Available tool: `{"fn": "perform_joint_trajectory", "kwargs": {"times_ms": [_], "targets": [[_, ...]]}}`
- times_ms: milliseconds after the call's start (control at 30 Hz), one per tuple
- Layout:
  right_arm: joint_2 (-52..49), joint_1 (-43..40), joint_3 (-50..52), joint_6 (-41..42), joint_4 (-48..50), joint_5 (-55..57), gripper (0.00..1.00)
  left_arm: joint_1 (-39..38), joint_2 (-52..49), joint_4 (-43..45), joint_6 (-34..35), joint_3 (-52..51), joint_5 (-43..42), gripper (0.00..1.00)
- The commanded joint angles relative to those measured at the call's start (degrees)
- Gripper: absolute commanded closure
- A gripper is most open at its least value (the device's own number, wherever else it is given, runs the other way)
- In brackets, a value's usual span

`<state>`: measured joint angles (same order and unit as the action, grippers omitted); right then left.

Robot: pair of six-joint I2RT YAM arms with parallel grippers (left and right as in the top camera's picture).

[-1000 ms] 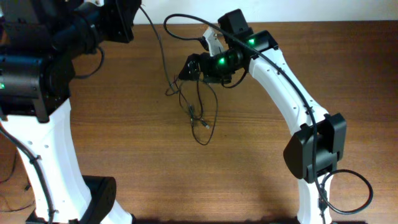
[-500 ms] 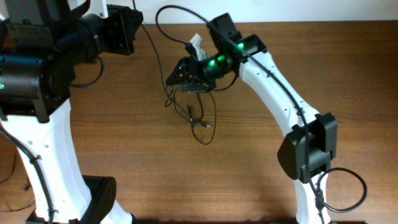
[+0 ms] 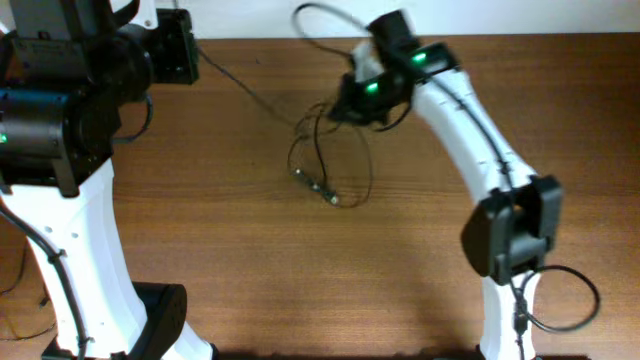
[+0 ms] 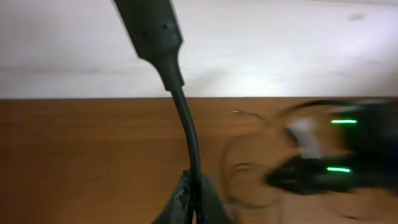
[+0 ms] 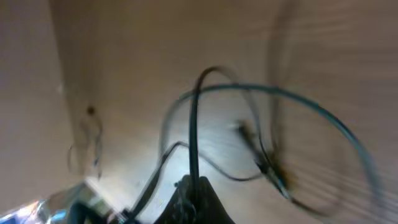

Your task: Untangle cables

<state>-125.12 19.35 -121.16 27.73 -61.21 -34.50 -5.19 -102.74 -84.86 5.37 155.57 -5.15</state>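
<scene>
Bare wood lies to the right in the overhead view, so the robot's right gripper should pull its piece of cable there, clear of the tangle, and let go of it.
The cables [image 3: 322, 190] form a loose tangle of thin black loops on the wooden table [image 3: 220, 250], with small plugs lying at its lower edge. One strand stretches from the tangle up-left to my left gripper [image 3: 190, 52]. In the left wrist view that gripper [image 4: 193, 198] is shut on this strand, whose thick plug end [image 4: 150, 28] sticks up past the fingers. My right gripper [image 3: 340, 110] sits at the tangle's upper right. In the right wrist view it [image 5: 196, 198] is shut on a cable strand [image 5: 194, 124], and loops and a plug [image 5: 273, 171] hang blurred beyond.
The left arm's dark body [image 3: 60, 110] and white base fill the left side. The right arm [image 3: 470, 130] slants from the front right to the table's middle, with its own thick cable [image 3: 320, 15] arching above. A white wall runs behind the table's far edge.
The right gripper has shut on a strand and swung right, dragging the tangle with it. The left gripper drew back to the left, so the strand between them now runs straighter.
</scene>
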Motion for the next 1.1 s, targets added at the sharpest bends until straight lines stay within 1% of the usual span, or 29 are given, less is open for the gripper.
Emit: {"fn": "perform_joint_trajectory", "kwargs": {"times_ms": [0, 100, 167, 267, 433, 500, 633, 667, 800, 933, 967, 1067], "targets": [[12.4, -5.0, -5.7, -6.3, -4.7, 7.0, 0.96, 0.0, -2.1, -1.1, -1.1, 0.1, 16.9, 1.00], [21.2, -10.2, -11.4, -9.2, -10.5, 10.0, 0.96, 0.1, -5.5, -1.1, -1.1, 0.1, 21.2, 1.00], [26.1, -14.1, -15.2, -9.6, -14.1, 12.8, 0.96, 1.1, -8.2, -1.1, -1.1, 0.1, 24.9, 1.00], [32.1, -23.8, -19.6, -10.6, -18.7, 13.6, 0.96, 4.5, -11.1, -1.0, -0.9, 0.1, 24.9, 1.00], [36.4, -38.3, -21.0, -12.5, -22.6, 13.4, 0.96, 11.5, -13.3, -0.4, -0.9, 0.1, 24.9, 1.00], [36.2, -43.8, -21.0, -13.3, -23.9, 13.3, 0.96, 14.4, -14.0, 0.7, -0.9, 0.1, 24.9, 1.00], [35.2, -53.0, -21.0, -14.5, -27.4, 11.3, 0.96, 20.7, -14.6, 5.2, -0.9, 0.1, 27.6, 1.00], [34.9, -53.5, -20.9, -16.7, -28.2, 9.4, 0.96, 22.6, -14.6, 6.9, -0.9, 0.1, 27.5, 1.00], [32.4, -53.5, -20.9, -18.1, -30.8, 9.7, 0.96, 26.8, -13.7, 15.2, -0.9, 1.0, 27.5, 1.00], [27.0, -53.5, -20.9, -18.6, -35.0, 13.2, 0.96, 31.4, -10.5, 26.8, -0.9, 1.4, 27.5, 1.00], [25.7, -53.5, -20.9, -19.6, -35.6, 12.4, 0.96, 32.9, -9.2, 28.8, -0.9, 1.4, 27.5, 1.00], [23.4, -52.5, -20.8, -22.1, -36.1, 10.2, 0.96, 34.6, -7.1, 30.8, -0.9, 1.4, 26.2, 1.00]]}}
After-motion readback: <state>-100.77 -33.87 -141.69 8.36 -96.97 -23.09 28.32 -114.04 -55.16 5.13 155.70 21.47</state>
